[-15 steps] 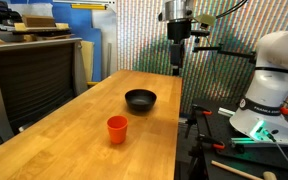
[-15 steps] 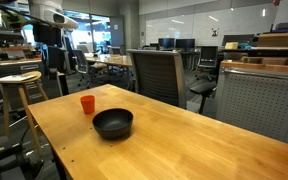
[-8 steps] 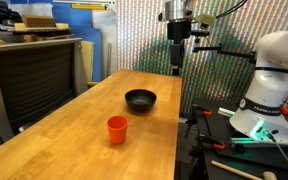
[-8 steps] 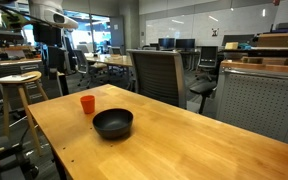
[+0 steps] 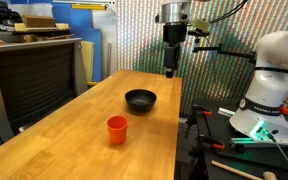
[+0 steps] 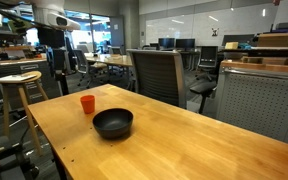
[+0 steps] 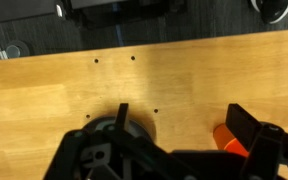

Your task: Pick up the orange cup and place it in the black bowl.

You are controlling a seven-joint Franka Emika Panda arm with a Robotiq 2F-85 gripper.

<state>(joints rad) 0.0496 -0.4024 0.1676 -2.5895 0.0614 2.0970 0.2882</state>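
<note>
The orange cup's opening faces up, so the robot's open gripper should next move down and outward, to the right in the wrist view, onto the orange cup's rim [image 5: 117,120] [image 7: 225,136].
The orange cup [image 5: 117,129] stands upright on the wooden table [image 5: 74,135], nearer the front than the black bowl [image 5: 140,100]. Both also show in an exterior view, the cup [image 6: 87,104] behind the bowl [image 6: 113,123]. My gripper [image 5: 171,68] hangs open and empty high above the table's robot-side edge, well apart from both; it also shows in an exterior view [image 6: 52,60]. In the wrist view the open fingers [image 7: 184,125] frame bare tabletop. The cup [image 7: 226,141] peeks out beside the right finger, and the bowl [image 7: 136,128] is mostly hidden behind the left one.
A white robot base [image 5: 269,85] and cables stand beside the table. A grey cabinet [image 5: 34,75] runs along its other side. An office chair [image 6: 154,75] and a wooden stool [image 6: 19,90] stand near the table's edges.
My gripper has shifted slightly sideways above the table's robot-side edge. The cup and bowl have not moved.
</note>
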